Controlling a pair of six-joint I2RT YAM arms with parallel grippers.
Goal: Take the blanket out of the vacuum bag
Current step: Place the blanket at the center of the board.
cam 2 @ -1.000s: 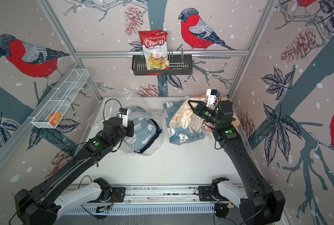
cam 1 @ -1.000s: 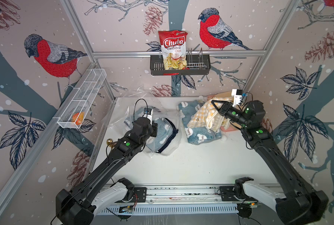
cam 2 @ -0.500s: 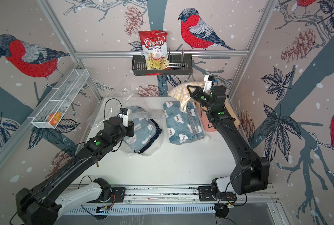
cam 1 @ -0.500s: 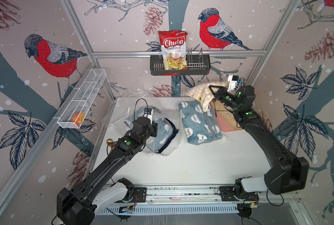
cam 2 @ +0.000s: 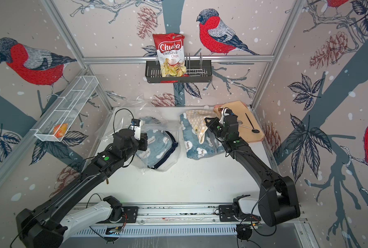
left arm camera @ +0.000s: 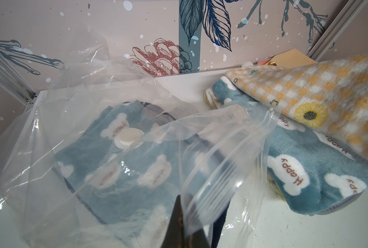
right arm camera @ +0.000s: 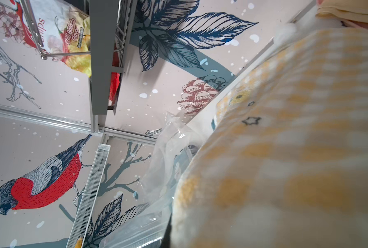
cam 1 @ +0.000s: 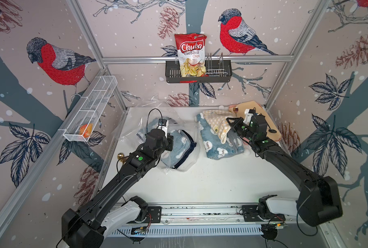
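Observation:
The yellow checked blanket goes back and down toward the near end of the second blue blanket point(cam 1: 228, 151) next. My right gripper releases it there, since that end of the second blue blanket lies bare.
The vacuum bag point(cam 1: 135, 122) point(cam 2: 157, 167) lies crinkled and open at the table's left, its white valve cap point(left arm camera: 129, 137) facing up. A blue cloud-print blanket point(cam 1: 179, 148) point(left arm camera: 125, 171) is still inside it. My left gripper point(cam 1: 170, 142) point(cam 2: 144, 142) point(left arm camera: 184, 216) is shut on the bag's zip edge. A second blue blanket point(cam 1: 215, 143) point(cam 2: 196, 143) point(left arm camera: 307, 171) lies folded on the table to the right. My right gripper point(cam 1: 229, 121) point(cam 2: 207, 122) is shut on a yellow checked blanket point(cam 1: 217, 126) point(cam 2: 197, 124) point(right arm camera: 296, 150), which drapes over that second blue blanket. The yellow cloth hides most of the jaws in the right wrist view.
A beige cloth point(cam 1: 264, 122) with a black spoon point(cam 2: 251, 126) lies at the back right corner. A black rack point(cam 1: 221, 75) on the back wall holds a chips bag point(cam 1: 191, 55). A white wire shelf point(cam 1: 93, 107) hangs on the left wall.
My right arm brought the yellow blanket down onto the blue blanket on the table. The left arm kept still.

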